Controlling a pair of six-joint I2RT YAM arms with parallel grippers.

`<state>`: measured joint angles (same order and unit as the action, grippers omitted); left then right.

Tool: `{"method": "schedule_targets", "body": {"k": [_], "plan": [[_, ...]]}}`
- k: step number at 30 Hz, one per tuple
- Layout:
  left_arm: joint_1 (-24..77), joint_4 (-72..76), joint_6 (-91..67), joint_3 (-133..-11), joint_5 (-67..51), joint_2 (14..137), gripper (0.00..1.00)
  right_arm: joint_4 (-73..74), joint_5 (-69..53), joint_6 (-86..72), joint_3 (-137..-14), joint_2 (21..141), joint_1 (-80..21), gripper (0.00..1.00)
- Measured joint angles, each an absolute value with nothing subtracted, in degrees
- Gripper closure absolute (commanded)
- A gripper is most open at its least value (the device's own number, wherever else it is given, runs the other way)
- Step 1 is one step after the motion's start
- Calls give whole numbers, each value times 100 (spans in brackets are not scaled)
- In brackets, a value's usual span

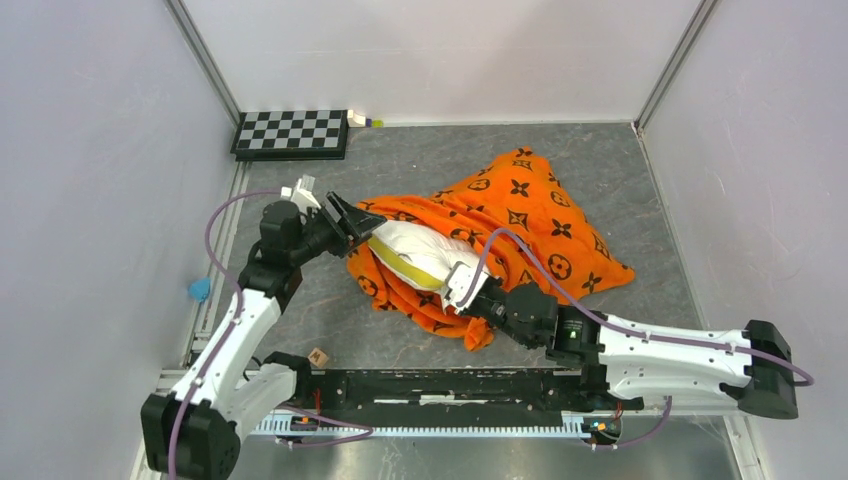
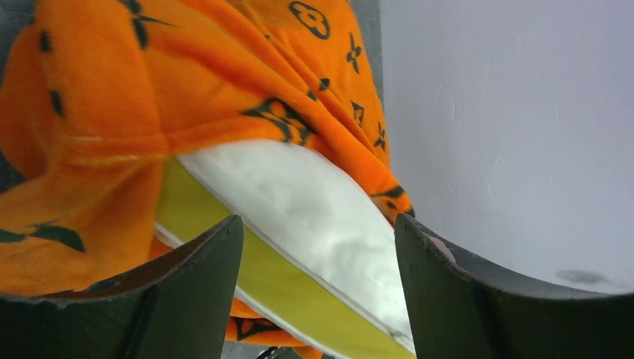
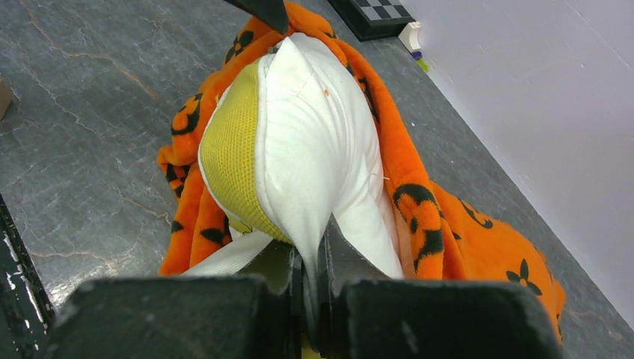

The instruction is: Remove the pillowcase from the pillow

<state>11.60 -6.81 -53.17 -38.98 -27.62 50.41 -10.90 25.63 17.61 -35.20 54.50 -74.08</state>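
My right gripper draws the pillow's white corner outside, up then down toward the front bar next, before opening. The pillowcase (image 1: 520, 215) still covers the pillow's far part.
The orange pillowcase (image 1: 520, 215) with black motifs lies bunched in the middle of the table, still covering the far part of the pillow. The pillow's cream-white end (image 1: 425, 255) with its yellow-green band sticks out of the pillowcase's opening toward the arms. My right gripper (image 1: 470, 290) is shut on the white fabric at the pillow's near corner (image 3: 306, 142); the pillowcase (image 3: 478, 254) folds around it. My left gripper (image 1: 352, 222) is open at the pillow's left end. In its wrist view the pillow (image 2: 299, 202) and the pillowcase's edge (image 2: 112, 112) lie just beyond its spread fingers (image 2: 202, 284).
A checkerboard (image 1: 291, 132) and a small white block (image 1: 360, 119) sit at the back left wall. A small wooden cube (image 1: 318, 357) lies near the front rail. A blue object (image 1: 199, 290) sits at the left edge. Walls close in the table on three sides.
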Motion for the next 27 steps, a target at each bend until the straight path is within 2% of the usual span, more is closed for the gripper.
{"method": "schedule_targets", "body": {"k": [7,10,15,20,24,27], "plan": [[1160,-515,-5599,-3828,-2320,5721,23,-794,2637,1721,-3472,5028,-7408,100],[1160,-718,-5586,-3826,-1935,5704,31,-738,2757,1717,-3454,4814,-7408,100],[1160,-558,-5605,-3402,-1337,5579,37,-519,2751,1678,-3452,4412,-7408,100],[1162,3,-5867,-2764,-1068,5673,56,-342,2517,1726,-3380,3848,-7387,100],[1173,499,-5870,-2862,-1059,6252,56,-119,2379,1800,-3358,3454,-7380,100],[1170,880,-5874,-3017,-1092,6799,62,-12,2296,1848,-3350,3175,-7376,100]]}}
